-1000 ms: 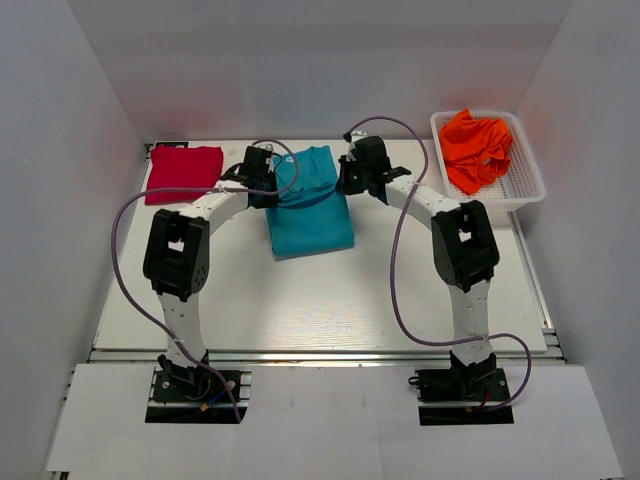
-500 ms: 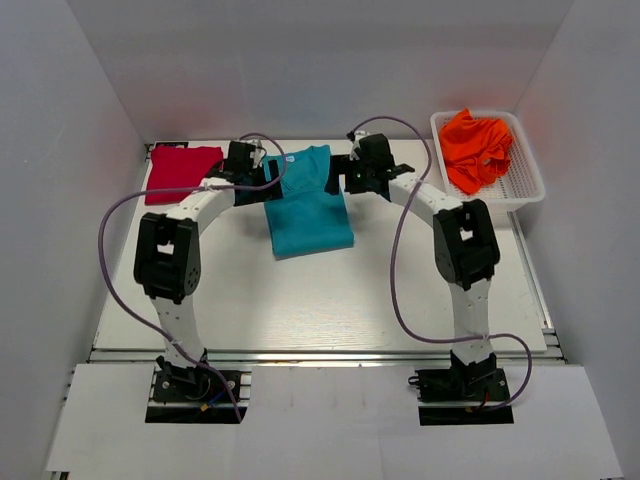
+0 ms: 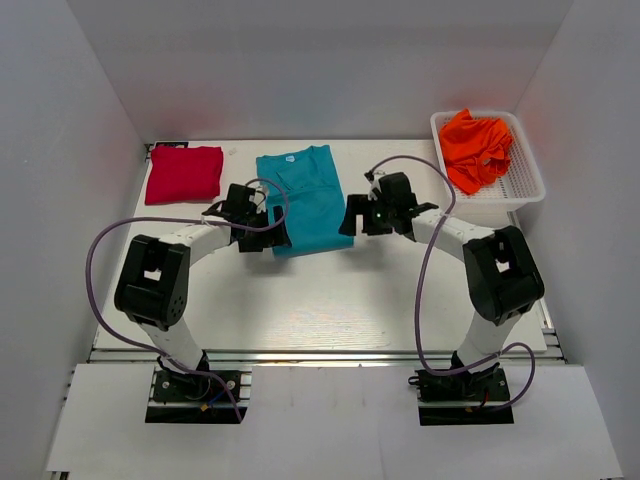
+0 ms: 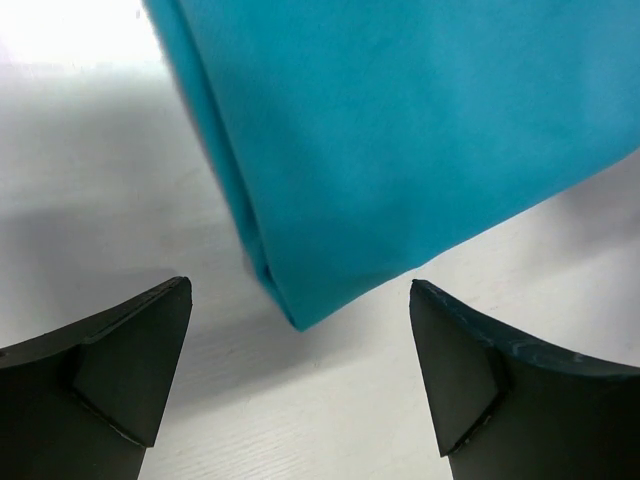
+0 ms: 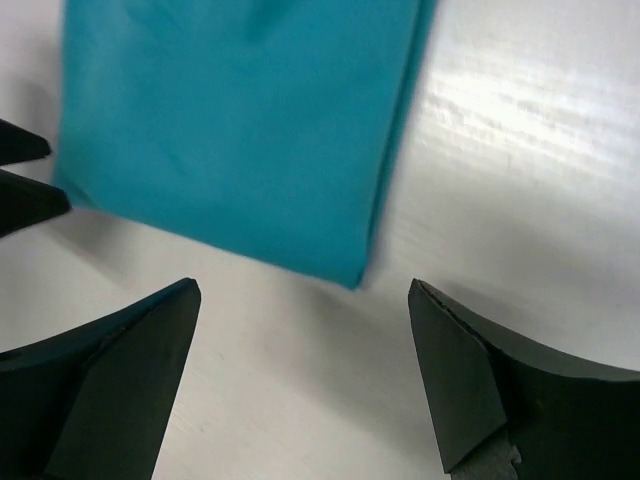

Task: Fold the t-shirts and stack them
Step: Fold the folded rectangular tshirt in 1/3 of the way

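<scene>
My left gripper moves down onto the teal t-shirt's near corner [image 3: 278, 252] [image 4: 299, 315] on the red t-shirt's side and closes next, since the corner points in between its open fingers.
A teal t-shirt [image 3: 305, 195] lies folded into a rectangle on the middle of the table, collar at the far end. Its near left corner [image 4: 300, 315] shows just ahead of my left gripper [image 4: 300, 288], which is open and empty. The near right corner [image 5: 352, 280] lies just ahead of my right gripper [image 5: 305, 285], also open with only table between its fingers. From above, the left gripper [image 3: 272, 236] and right gripper [image 3: 350, 220] flank the shirt's near edge. A red t-shirt [image 3: 184, 173] lies folded at the far left. An orange t-shirt [image 3: 478, 147] is crumpled in a basket.
The white basket [image 3: 520, 185] stands at the far right corner of the table. White walls close in the left, back and right sides. Purple cables loop from both arms over the table. The left gripper's fingertips [image 5: 25, 170] show at the right wrist view's left edge.
Both grippers have opened and let go of the teal shirt's sides, about halfway along. They then drew back toward me to the shirt's near corners. The shirt lies flatter.
</scene>
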Controlling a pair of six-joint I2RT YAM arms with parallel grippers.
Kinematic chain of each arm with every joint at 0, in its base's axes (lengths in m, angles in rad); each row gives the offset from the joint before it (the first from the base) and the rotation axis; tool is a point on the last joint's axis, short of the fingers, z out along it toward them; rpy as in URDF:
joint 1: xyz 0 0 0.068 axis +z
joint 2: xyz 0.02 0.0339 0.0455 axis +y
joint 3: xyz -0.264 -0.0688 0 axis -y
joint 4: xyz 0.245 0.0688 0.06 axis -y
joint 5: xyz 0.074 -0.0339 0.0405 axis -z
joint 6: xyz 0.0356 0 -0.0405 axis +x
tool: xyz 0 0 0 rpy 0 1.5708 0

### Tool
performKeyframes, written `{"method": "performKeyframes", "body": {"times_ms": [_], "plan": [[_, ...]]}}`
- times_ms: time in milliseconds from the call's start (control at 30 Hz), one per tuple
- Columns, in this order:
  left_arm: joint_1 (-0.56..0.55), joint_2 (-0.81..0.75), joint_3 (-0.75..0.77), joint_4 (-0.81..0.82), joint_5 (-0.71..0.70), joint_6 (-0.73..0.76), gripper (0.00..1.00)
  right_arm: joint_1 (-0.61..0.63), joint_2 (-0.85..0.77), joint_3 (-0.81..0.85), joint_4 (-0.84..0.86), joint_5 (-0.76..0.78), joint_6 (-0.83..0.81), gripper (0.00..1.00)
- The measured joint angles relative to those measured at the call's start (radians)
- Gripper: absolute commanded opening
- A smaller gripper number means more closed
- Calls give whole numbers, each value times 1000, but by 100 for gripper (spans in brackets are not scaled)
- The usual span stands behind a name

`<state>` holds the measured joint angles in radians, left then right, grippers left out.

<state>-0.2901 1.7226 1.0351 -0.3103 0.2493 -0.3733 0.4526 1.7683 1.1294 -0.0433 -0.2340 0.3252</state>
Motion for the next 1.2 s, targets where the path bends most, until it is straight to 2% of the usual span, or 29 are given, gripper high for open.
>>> {"method": "performKeyframes", "body": {"times_ms": [33, 133, 167, 300, 467, 567, 600, 633, 667, 833, 900, 933, 1033, 1200], "plan": [[-1, 0, -11, 0, 1, -3, 100, 0, 1, -18, -3, 0, 4, 90], [-5, 0, -32, 7, 3, -13, 88, -2, 11, -42, -13, -2, 14, 90], [-6, 0, -39, 13, 3, -14, 81, -2, 16, -42, -9, -2, 18, 90], [-7, 3, -59, 31, 2, -23, 72, -2, 45, -41, 3, -9, 36, 74], [-7, 18, -61, 58, 2, -31, 53, -6, 103, -41, 31, -30, 45, 61], [-7, 36, -60, 72, 3, -33, 39, -7, 109, -40, 50, -31, 51, 44], [-7, 41, -59, 79, 5, -34, 36, -8, 113, -39, 54, -31, 53, 39], [-7, 46, -58, 83, 6, -33, 34, -8, 119, -38, 59, -32, 57, 27], [-6, 50, -56, 87, 9, -33, 34, -9, 127, -37, 64, -33, 58, 23], [-7, 57, -55, 96, 22, -31, 24, -10, 143, -37, 70, -59, 67, 22], [-7, 59, -55, 98, 26, -29, 13, -10, 143, -37, 79, -83, 67, 22], [-7, 61, -55, 98, 28, -27, 0, -10, 143, -37, 83, -96, 68, 14], [-7, 63, -55, 102, 36, -27, 0, -10, 143, -37, 107, -130, 68, 1], [-7, 64, -56, 104, 42, -22, 0, -10, 144, -37, 131, -163, 72, 0]]}}
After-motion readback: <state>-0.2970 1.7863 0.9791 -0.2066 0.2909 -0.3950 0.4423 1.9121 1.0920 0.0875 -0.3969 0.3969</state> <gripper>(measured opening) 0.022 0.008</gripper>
